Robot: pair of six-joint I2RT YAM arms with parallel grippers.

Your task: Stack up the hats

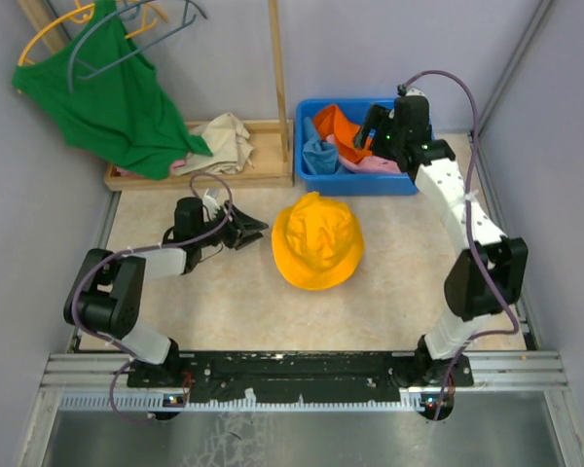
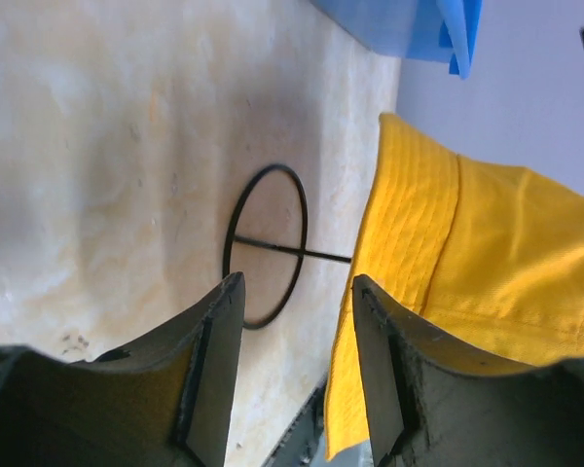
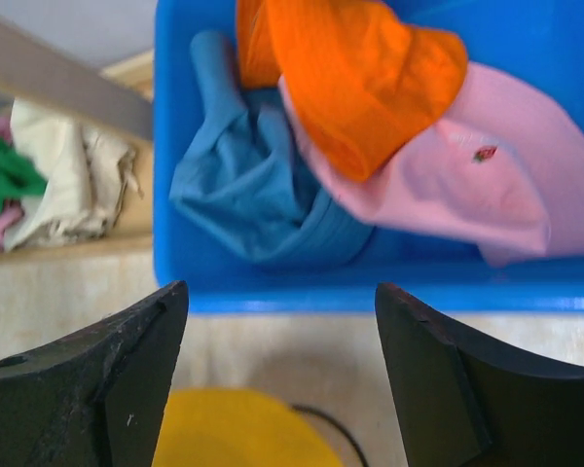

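My right gripper goes down and away from my base into the blue bin (image 1: 307, 175) next, turning onto the bright orange hat's fold.
The yellow-orange hat (image 1: 317, 240) sits crown up above the middle of the table; it also shows in the left wrist view (image 2: 487, 272) and the right wrist view (image 3: 238, 428). The bright orange hat (image 1: 335, 129) (image 3: 355, 78), light blue hat (image 1: 319, 156) (image 3: 258, 195) and pink hat (image 1: 375, 163) (image 3: 467, 185) lie crumpled in the blue bin (image 1: 307, 175) (image 3: 370, 287). My left gripper (image 1: 250, 230) (image 2: 297, 292) is open and empty, just left of the yellow-orange hat's brim. My right gripper (image 1: 370, 131) (image 3: 282, 297) is open and empty, above the bin.
A green tank top (image 1: 117, 97) hangs on hangers at the back left over a wooden tray (image 1: 263, 175) with a beige cloth (image 1: 229, 141) (image 3: 63, 175). A black ring is on the table under the yellow-orange hat, the base of a stand that holds the hat up. Grey walls close in both sides.
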